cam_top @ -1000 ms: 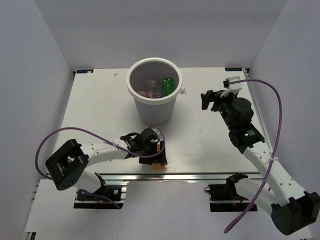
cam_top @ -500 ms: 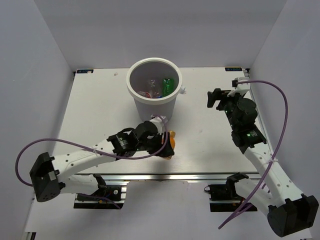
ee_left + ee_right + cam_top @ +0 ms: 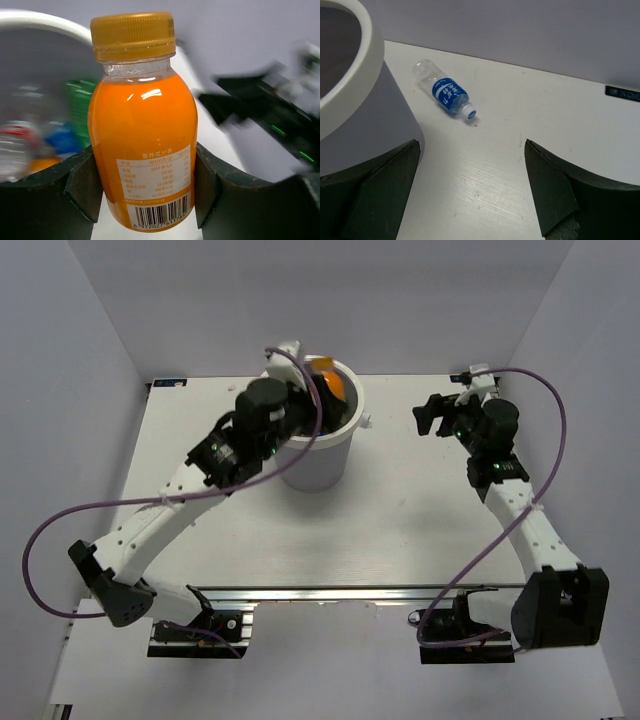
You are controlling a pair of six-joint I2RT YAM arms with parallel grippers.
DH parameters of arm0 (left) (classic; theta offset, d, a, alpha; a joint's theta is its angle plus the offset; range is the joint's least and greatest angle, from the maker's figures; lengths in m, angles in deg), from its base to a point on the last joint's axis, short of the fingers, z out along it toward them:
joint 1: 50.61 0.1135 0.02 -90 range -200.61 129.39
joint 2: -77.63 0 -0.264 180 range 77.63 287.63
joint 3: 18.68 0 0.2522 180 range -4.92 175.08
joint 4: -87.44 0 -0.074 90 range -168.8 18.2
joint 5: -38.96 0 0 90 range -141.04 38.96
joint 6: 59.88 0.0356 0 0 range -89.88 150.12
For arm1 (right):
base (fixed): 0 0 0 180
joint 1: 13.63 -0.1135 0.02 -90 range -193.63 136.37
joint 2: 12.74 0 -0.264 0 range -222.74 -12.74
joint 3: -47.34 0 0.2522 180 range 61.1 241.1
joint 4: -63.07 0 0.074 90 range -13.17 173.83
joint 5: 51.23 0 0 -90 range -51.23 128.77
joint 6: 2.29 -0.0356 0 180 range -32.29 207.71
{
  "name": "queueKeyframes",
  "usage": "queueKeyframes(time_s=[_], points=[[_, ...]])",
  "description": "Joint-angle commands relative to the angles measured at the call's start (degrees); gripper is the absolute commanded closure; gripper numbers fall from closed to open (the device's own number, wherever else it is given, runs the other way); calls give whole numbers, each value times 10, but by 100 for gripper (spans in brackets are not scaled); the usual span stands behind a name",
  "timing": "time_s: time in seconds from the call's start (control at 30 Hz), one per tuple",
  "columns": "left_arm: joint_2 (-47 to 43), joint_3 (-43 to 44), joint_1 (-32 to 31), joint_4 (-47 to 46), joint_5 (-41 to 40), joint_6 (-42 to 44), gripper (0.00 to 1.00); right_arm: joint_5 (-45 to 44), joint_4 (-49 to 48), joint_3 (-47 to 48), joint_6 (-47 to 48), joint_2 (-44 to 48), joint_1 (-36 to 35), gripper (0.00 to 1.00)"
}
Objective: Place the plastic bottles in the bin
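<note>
Next, my right gripper moves down toward the bin (image 3: pixel 365 115) and onto the clear bottle's blue label (image 3: pixel 450 94). That label is below it and to its left in the top view.
My left gripper (image 3: pixel 318 382) is shut on an orange bottle (image 3: pixel 332 388) and holds it above the open top of the white bin (image 3: pixel 318 468). In the left wrist view the orange bottle (image 3: pixel 142 135) stands upright between my fingers (image 3: pixel 82 182), with the bin's rim (image 3: pixel 40 22) behind. Blurred inside the bin are a green bottle (image 3: pixel 82 107), a red-labelled one (image 3: pixel 15 135) and others. My right gripper (image 3: pixel 430 418) is open and empty, right of the bin. Its view shows a clear blue-labelled bottle (image 3: pixel 447 95) lying on the table beside the bin (image 3: pixel 365 115).
White walls enclose the table (image 3: pixel 200 460) on the left, back and right. A metal rail (image 3: pixel 330 592) runs along the near edge. Purple cables (image 3: pixel 540 410) loop off both arms. The blue-labelled bottle peeks out by the bin's right side (image 3: pixel 367 420).
My left arm carried the orange bottle from the table's near edge up and back to above the bin. My right gripper shifted slightly back and stayed open.
</note>
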Motion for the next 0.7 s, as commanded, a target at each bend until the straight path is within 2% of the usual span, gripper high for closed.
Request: queueKeyframes(time_s=[0.0,0.07,0.1,0.13,0.23,0.3,0.33,0.43,0.53,0.67], points=[[30,26,84,21,-22,9,45,122,-43,80,64,-60,1,11],[53,34,114,15,-14,15,37,171,-45,110,79,-126,1,11],[65,54,126,18,6,16,25,185,-48,142,81,-150,1,11],[76,63,141,25,5,14,20,201,-54,158,81,-199,0,11],[122,87,161,28,18,9,10,231,-64,232,75,-293,-10,11],[153,109,177,40,25,10,6,227,-44,277,95,-342,-21,11],[161,132,183,49,30,10,2,225,-32,333,101,-395,-28,11],[184,175,205,62,37,9,2,278,14,421,109,-495,-33,10],[196,206,232,79,49,3,2,277,55,514,128,-570,-44,11],[190,222,294,69,121,-16,2,296,95,611,145,-646,-62,11]])
